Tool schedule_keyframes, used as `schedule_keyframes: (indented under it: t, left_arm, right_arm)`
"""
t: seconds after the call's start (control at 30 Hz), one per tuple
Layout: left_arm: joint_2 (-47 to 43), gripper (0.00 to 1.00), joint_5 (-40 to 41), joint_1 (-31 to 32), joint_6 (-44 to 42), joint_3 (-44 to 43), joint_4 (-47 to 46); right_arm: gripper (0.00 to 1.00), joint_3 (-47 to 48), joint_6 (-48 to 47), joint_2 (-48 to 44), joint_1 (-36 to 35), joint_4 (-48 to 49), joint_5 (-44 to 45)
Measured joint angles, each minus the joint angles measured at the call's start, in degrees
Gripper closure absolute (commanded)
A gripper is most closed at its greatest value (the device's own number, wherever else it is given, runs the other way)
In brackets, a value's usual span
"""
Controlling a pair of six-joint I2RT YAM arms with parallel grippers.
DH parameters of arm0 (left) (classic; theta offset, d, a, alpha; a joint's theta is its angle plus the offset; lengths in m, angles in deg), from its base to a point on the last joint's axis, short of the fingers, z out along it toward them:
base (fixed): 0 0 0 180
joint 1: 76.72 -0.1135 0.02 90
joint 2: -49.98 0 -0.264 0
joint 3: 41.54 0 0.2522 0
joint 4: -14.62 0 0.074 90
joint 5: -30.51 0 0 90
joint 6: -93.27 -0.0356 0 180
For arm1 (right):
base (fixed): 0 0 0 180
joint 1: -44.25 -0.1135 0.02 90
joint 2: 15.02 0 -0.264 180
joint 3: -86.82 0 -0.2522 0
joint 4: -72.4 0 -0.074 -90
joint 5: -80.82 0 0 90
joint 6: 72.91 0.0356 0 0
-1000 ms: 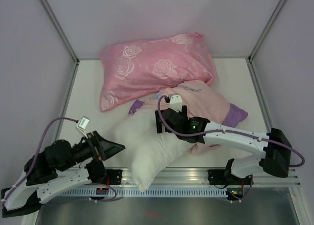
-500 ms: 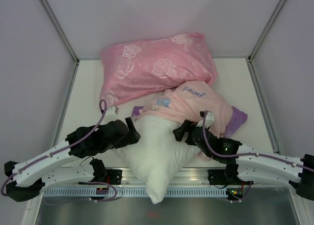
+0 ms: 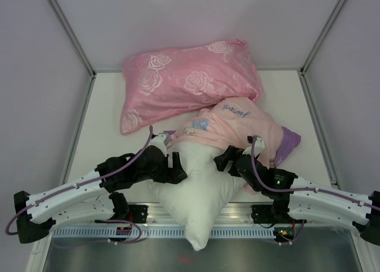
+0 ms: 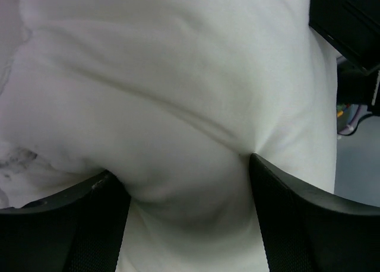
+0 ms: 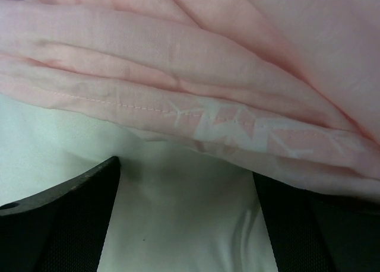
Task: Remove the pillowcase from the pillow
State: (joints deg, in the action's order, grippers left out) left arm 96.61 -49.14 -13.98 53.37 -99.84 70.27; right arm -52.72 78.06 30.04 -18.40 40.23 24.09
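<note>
The right gripper's spread fingers are on both sides of only bare white pillow, so it will next lift off the pillow and move outward onto the pillowcase [image 3: 237, 120] by the blue print [image 3: 202, 127].
The white pillow [image 3: 202, 192] sticks out of the pale pink, inside-out pillowcase [image 3: 237, 120] and hangs over the table's front edge. My left gripper [image 3: 180, 165] is open and pressed into the pillow's left side. In the left wrist view the pillow [image 4: 178, 76] bulges between the wide-apart fingers of this gripper [image 4: 187, 224]. My right gripper [image 3: 222, 161] is open against the pillow's right side, just below the case's mouth. In the right wrist view the pillow [image 5: 178, 236] lies between the spread fingers, and the pillowcase hem [image 5: 208, 114] runs just beyond the fingertips.
A pink rose-patterned pillow [image 3: 190, 82] lies at the back, touching the pillowcase. A purple edge of the case [image 3: 288, 140] shows at the right. The metal front rail [image 3: 237, 210] runs under the hanging pillow. Walls close the table [image 3: 101, 123] on three sides.
My left gripper has swung in from the left and pushed into the pillow. The right gripper has drawn back toward the front. The pillow has slid further over the front edge.
</note>
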Motion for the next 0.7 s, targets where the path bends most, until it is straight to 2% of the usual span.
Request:
schedule_keyframes:
  t: [0.03,0.07,0.13,0.17,0.23,0.3,0.47,0.63,0.7]
  left_arm:
    - [0.8,0.29,-1.9,0.0,-1.1,0.3,-1.6]
    - [1.6,0.43,-3.6,0.0,-2.1,0.6,-3.3]
    - [2.2,0.6,-6.1,0.0,-3.8,1.2,-5.9]
    - [2.2,0.82,-6.8,0.0,-4.4,1.4,-6.9]
    - [2.0,0.98,-7.7,0.0,-5.5,1.5,-8.2]
    - [1.5,0.98,-7.8,0.0,-6.3,1.5,-9.0]
    - [-0.2,0.98,-7.6,0.0,-6.6,1.5,-9.0]
    - [-2.6,0.98,-7.4,0.0,-6.8,1.5,-9.0]
    - [-3.3,0.98,-7.3,0.0,-7.0,1.4,-8.9]
  right_arm:
    - [0.02,0.0,-0.4,0.0,0.1,-0.3,0.1]
    - [0.02,0.0,-0.8,0.0,0.2,-0.5,0.1]
    - [0.02,0.9,-2.4,0.5,0.3,-1.7,0.0]
    - [0.02,1.7,-3.3,1.1,0.3,-2.5,0.0]
    - [0.02,4.9,-5.7,3.5,0.3,-5.3,-0.2]
    - [0.02,10.0,-8.5,6.7,0.3,-9.3,-0.3]
    - [0.02,29.9,-18.6,16.2,0.3,-20.2,-0.7]
    - [0.02,54.9,-30.2,27.6,0.3,-23.0,-3.5]
    - [0.02,61.0,-35.1,31.8,0.3,-23.4,-3.8]
